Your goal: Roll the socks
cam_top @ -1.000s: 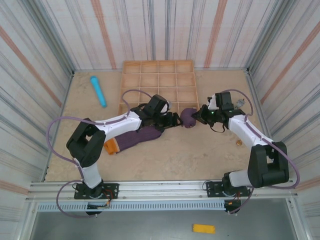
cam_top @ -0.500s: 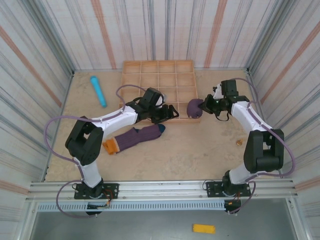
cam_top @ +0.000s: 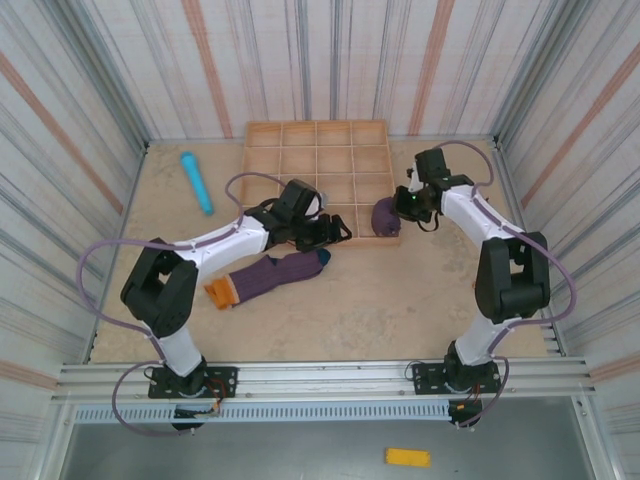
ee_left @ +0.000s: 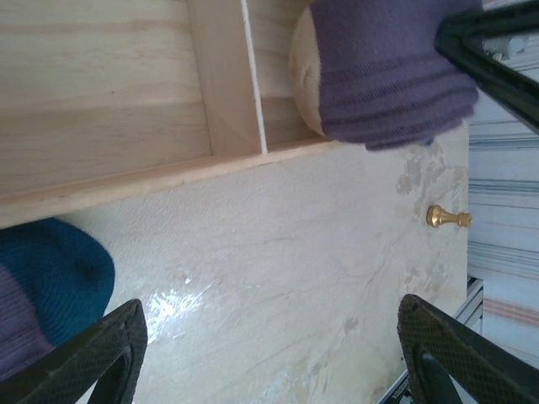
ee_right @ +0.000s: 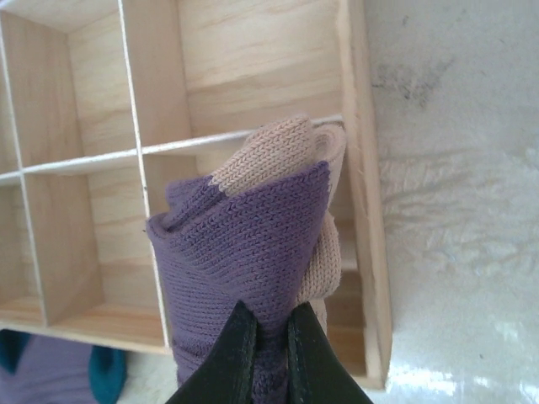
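The rolled sock (ee_right: 244,244) hangs above the tray's sides, so I will next move my right gripper farther over the tray. It will then go down into the tray's near corner section to let go.
A rolled purple sock bundle (cam_top: 385,215) with a tan part hangs over the front right compartment of the wooden tray (cam_top: 300,135). My right gripper (cam_top: 400,207) is shut on the rolled sock (ee_right: 244,244), pinching its purple knit between both fingers. The same bundle (ee_left: 383,71) shows above the tray wall in the left wrist view. A second purple sock (cam_top: 265,277) lies flat on the table with a teal toe (ee_left: 50,269) and orange cuff. My left gripper (cam_top: 335,232) is open just beyond that toe, nothing between its fingers (ee_left: 93,358).
A light blue cylinder (cam_top: 196,181) lies at the back left. A small brass piece (ee_left: 446,218) sits on the table right of the tray. Striped walls close in the table on three sides.
My right gripper has carried the rolled sock back over the tray's front right corner. The left gripper pulled back left, leaving the flat sock.
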Available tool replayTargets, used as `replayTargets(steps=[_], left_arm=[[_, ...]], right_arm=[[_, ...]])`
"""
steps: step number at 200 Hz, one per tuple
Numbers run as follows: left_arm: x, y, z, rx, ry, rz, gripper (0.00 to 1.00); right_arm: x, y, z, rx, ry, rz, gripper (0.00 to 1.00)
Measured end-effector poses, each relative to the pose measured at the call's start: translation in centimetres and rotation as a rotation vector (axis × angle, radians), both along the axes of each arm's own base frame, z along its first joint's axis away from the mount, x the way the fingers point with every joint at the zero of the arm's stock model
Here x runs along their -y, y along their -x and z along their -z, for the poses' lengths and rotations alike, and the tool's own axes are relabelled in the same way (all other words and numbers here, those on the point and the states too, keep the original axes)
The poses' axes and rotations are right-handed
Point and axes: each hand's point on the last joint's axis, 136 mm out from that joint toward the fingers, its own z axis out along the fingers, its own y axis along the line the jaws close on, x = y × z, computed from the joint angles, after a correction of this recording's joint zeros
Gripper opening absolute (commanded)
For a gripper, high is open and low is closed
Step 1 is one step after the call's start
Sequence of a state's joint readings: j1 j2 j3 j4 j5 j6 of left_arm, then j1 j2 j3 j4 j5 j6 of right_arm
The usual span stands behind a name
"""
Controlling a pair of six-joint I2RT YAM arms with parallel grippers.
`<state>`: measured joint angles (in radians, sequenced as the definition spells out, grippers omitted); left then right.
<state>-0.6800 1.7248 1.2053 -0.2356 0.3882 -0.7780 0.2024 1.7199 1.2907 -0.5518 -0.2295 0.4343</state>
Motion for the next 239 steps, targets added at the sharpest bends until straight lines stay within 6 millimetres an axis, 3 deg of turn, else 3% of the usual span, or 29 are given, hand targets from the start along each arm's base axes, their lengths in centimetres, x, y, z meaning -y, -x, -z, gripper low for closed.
replayTargets(steps=[50,90,137,214,239], left_arm=[[-0.7,0.6,0.3,-0.004,-0.011,-0.005,0.80],[-1.1,0.6,0.2,0.000,-0.015,-0.014,0.80],[-1.5,0.7,0.1,0.000,-0.015,-0.021,0.80],[-2.8,2.0,0.6,-0.021,-0.045,-0.022,0.83],[-3.9,2.8,0.4,-0.026,-0.074,-0.029,0.86]], right_arm=[[-1.5,-1.2,1.9,-0.014,0.137,-0.019,0.00],[-3.0,-0.8,3.2,-0.031,0.174,-0.049,0.00],[-5.1,-0.9,3.6,-0.037,0.066,-0.052,0.00],[-4.8,-1.1,6.2,-0.088,-0.110,0.025,0.00],[-4.9,-1.2,6.3,-0.086,-0.139,0.028,0.13]])
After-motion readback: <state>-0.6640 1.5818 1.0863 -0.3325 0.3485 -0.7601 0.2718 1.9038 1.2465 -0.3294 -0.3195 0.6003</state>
